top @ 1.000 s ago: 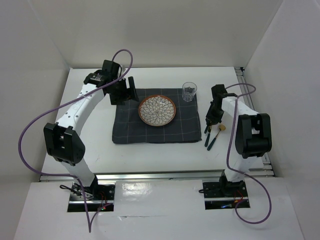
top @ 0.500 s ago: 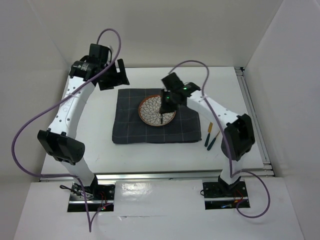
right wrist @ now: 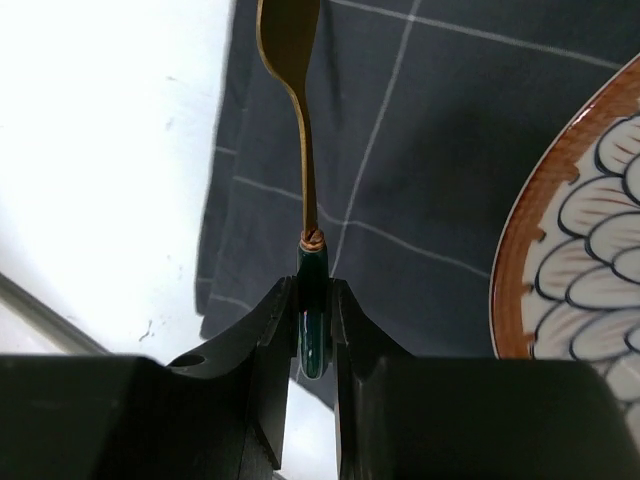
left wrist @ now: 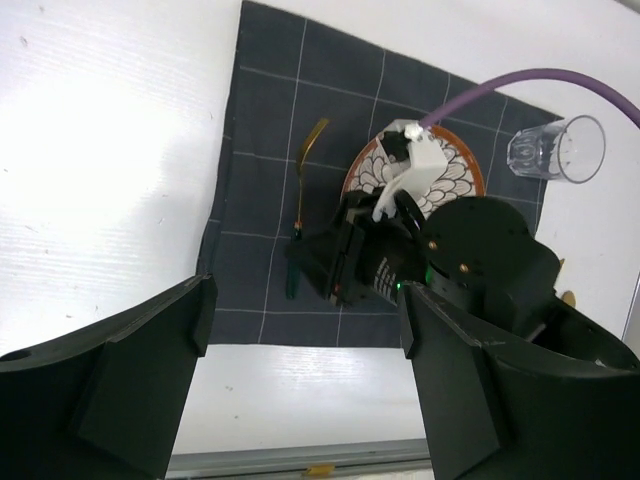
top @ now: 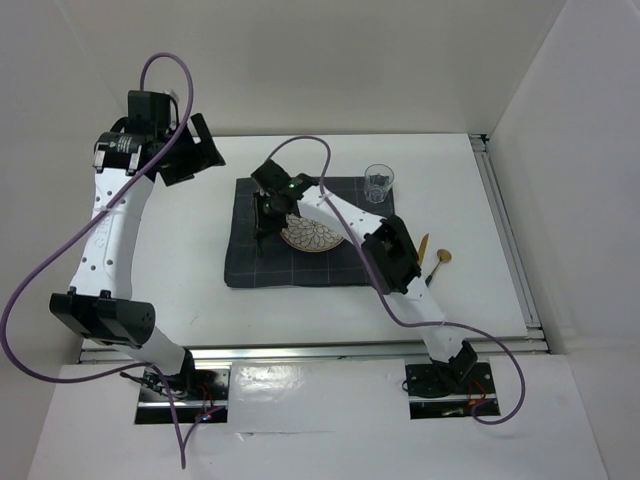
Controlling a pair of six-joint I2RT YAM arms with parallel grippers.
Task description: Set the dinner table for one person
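The robot's right gripper will next go down to the bare part of the cloth beside the plate and let go of the gold utensil's dark green handle, since that part of the cloth is below the gripper.
On the white dinner table (top: 180,260) lies a dark grey checked cloth (top: 345,262) with a patterned plate (top: 312,236) on it. My right gripper (right wrist: 314,300) reaches across to the left of the plate and is shut on the dark green handle of a gold utensil (right wrist: 305,150). That utensil (left wrist: 303,180) hangs over the cloth's left part, beside the plate (left wrist: 452,178); whether it touches the cloth I cannot tell. My left gripper (left wrist: 300,340) is held high at the far left of the table, open, with nothing between its fingers.
A clear glass (top: 379,183) stands at the cloth's far right corner. Two gold utensils (top: 441,258) lie on the table right of the cloth, partly hidden by my right arm (top: 395,255). White walls enclose three sides. A metal rail (top: 300,350) runs along the near edge.
My right arm has swung from the utensils at the right, over the plate, to the plate's left side with one utensil in its grip. The left arm has drawn back toward the far left corner.
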